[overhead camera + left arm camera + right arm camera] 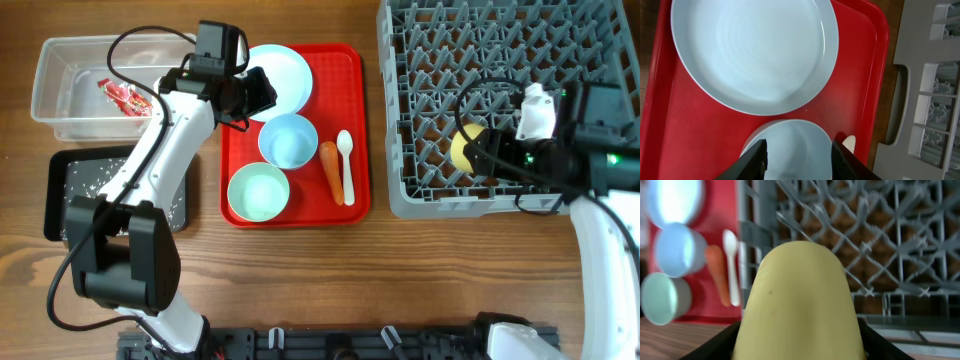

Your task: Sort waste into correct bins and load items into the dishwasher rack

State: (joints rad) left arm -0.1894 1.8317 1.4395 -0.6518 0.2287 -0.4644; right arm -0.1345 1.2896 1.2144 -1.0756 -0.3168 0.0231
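The near corner of the grey dishwasher rack by the red tray is empty, so my right gripper needs to lower the yellow cup (464, 148) into that corner next.
My right gripper (478, 150) is shut on the yellow cup (464, 148), holding it over the grey dishwasher rack (400, 190); the cup fills the right wrist view (800, 305). My left gripper (262, 88) is open and empty above the red tray (355, 120), over the pale blue plate (285, 75), with one bowl (797, 147) between its fingers in the wrist view. Two bowls (289, 139) (258, 191), the orange carrot (331, 170) and white spoon (346, 160) lie on the tray. The red-and-white wrapper (125, 97) lies in the clear tub (50, 90). Rice grains speckle the black tray (60, 190).
The left arm stretches over the black tray and the clear tub's right end. The rack fills the table's right back corner. Bare wooden table (330, 280) lies in front of the tray and rack.
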